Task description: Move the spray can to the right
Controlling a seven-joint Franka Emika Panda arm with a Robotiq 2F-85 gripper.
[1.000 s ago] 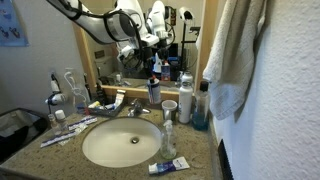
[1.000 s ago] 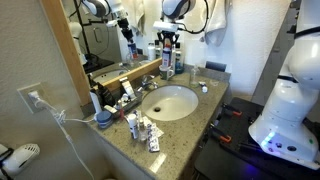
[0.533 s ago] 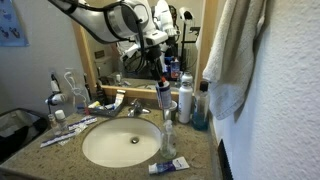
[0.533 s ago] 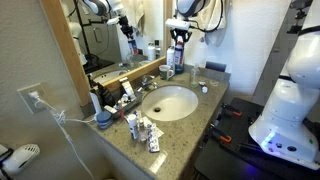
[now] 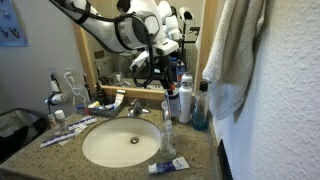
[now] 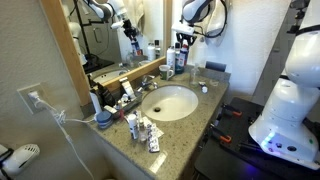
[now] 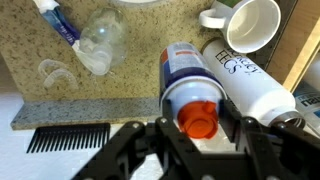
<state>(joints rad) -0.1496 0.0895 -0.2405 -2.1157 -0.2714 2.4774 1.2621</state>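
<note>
The bare counter beside the white canister is empty. I should move my gripper down and toward the blue bottle next and release the spray can [image 5: 173, 90] there.
My gripper [image 7: 198, 128] is shut on the spray can [image 7: 186, 80], a whitish can with a blue shoulder and an orange-red nozzle, gripping it near the top. In both exterior views the gripper [image 5: 172, 72] [image 6: 183, 42] holds the can [image 5: 173, 90] [image 6: 182, 60] upright over the back right part of the vanity counter, close to the mirror. I cannot tell whether its base touches the counter. A taller white canister [image 7: 250, 85] stands right beside the can.
A white mug [image 7: 252, 22] stands behind the canister. A clear plastic bottle [image 7: 100, 42] and a toothpaste tube [image 7: 58, 20] are near the sink [image 5: 122, 143]. A blue bottle [image 5: 199, 115] and a hanging towel [image 5: 235, 50] are at the right. A black comb [image 7: 68, 138] lies below.
My gripper has carried the spray can to the right along the back of the counter, toward the tall canister and the towel side.
</note>
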